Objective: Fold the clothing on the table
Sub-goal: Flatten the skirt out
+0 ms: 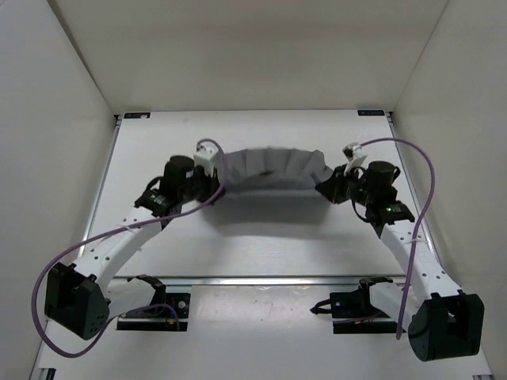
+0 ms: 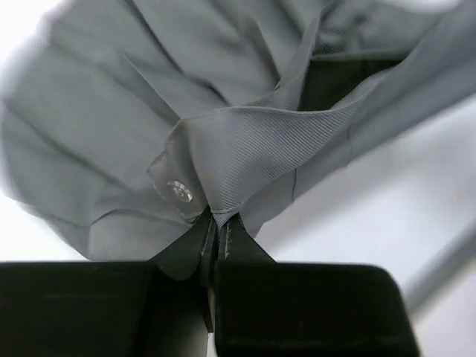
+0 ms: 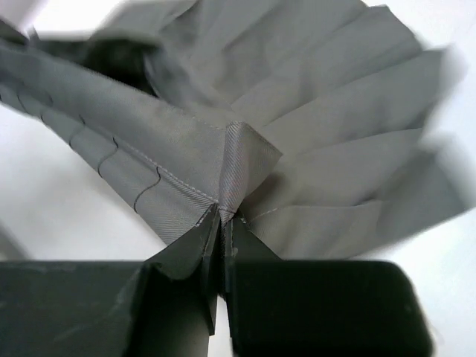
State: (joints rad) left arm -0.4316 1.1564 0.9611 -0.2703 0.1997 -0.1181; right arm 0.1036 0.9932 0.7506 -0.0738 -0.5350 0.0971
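Next, my left gripper will swing the pinched button corner outward, then draw it back, lower it toward the tabletop and release it, because the garment still hangs above its shadow.
The clothing, a grey pleated garment, hangs stretched between both arms above the middle of the white table and casts a shadow below. My left gripper is shut on its left corner; in the left wrist view the gripper pinches bunched cloth beside a small metal snap. My right gripper is shut on the right corner, and in the right wrist view the gripper clamps a stitched waistband fold, with pleats fanning away.
White walls close in the table on the left, right and back. A silver rail runs along the front edge, with both arm bases just in front of it. Purple cables loop beside each arm.
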